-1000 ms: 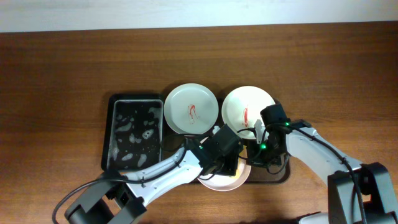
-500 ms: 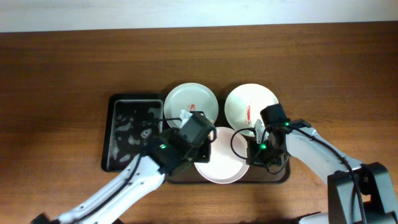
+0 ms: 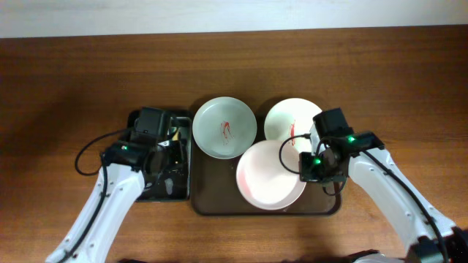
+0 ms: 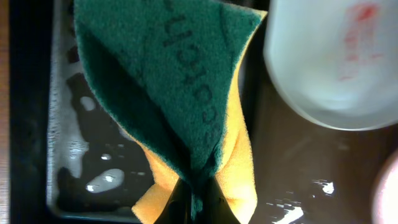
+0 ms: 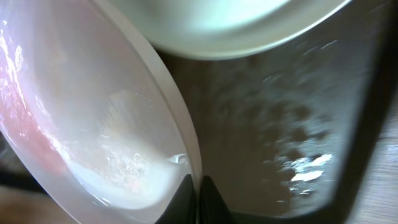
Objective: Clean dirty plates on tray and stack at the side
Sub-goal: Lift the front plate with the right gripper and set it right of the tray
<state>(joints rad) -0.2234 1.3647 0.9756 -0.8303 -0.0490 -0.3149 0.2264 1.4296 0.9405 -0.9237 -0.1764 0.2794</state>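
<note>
Next, my left gripper shifts away from the tray and down into the black sponge container to release the sponge.
The dark brown tray (image 3: 219,204) holds three plates. A pale greenish plate (image 3: 224,128) with a red smear lies at its back left; it also shows in the left wrist view (image 4: 336,62). A white plate (image 3: 289,118) with a red smear lies at the back right. My right gripper (image 3: 306,166) is shut on the rim of a wet white plate (image 3: 269,179) and holds it tilted above the tray (image 5: 280,124); the rim shows between the fingers (image 5: 186,155). My left gripper (image 3: 164,150) is shut on a green and yellow sponge (image 4: 180,93) above the black sponge container (image 3: 150,186).
The black sponge container (image 4: 37,124) with foamy water stands just left of the tray. Brown table (image 3: 58,88) lies around both. Wet streaks shine on the tray floor (image 5: 298,168).
My left gripper has moved from the front white plate leftward with the sponge to over the sponge container. My right gripper has lifted and tilted that plate, shifting it slightly right.
</note>
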